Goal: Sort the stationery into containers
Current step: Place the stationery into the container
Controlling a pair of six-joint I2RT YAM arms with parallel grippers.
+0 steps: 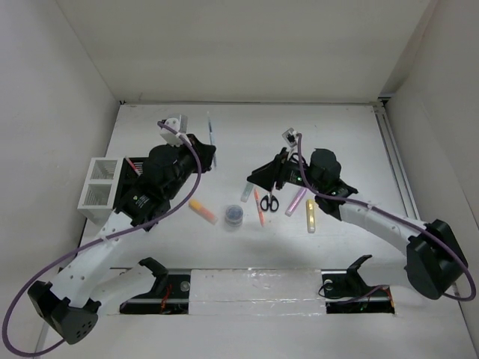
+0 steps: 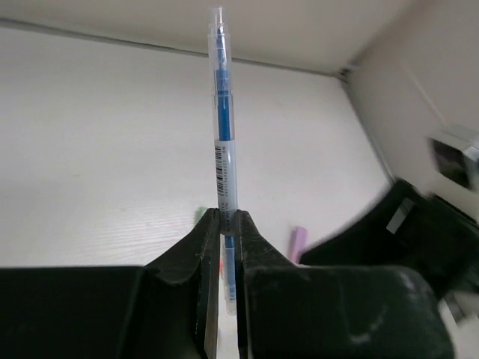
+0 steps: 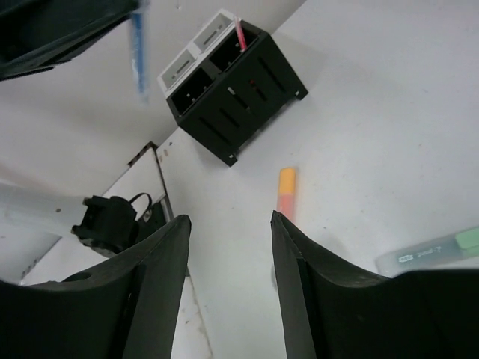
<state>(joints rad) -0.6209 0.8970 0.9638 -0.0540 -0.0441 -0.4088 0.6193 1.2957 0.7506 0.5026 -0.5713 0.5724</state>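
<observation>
The blue pen goes left in the top view next; my left gripper lowers and releases it inside the black holder's far section (image 1: 132, 168), which holds a red pen.
My left gripper (image 1: 200, 146) is shut on a thin blue clear-barrelled pen (image 1: 212, 138) and holds it above the table; in the left wrist view the pen (image 2: 223, 127) sticks up from between the closed jaws (image 2: 227, 217). My right gripper (image 1: 258, 178) is open and empty over the table middle (image 3: 228, 221). Below it lie an orange highlighter (image 1: 202, 210), a grey-blue tub (image 1: 233, 215), a green-capped highlighter (image 1: 246, 193), an orange pen (image 1: 259, 206), black scissors (image 1: 269, 202), a pink highlighter (image 1: 296, 200) and a yellow highlighter (image 1: 310, 215). The black pen holder (image 3: 239, 82) holds a red pen (image 3: 239, 34); the white mesh organiser (image 1: 97, 183) stands beside it.
The left arm hides most of the black holder (image 1: 126, 179) from above. White walls enclose the table at the back and both sides. A metal rail (image 1: 393, 161) runs along the right edge. The right arm (image 2: 419, 232) shows at the right of the left wrist view.
</observation>
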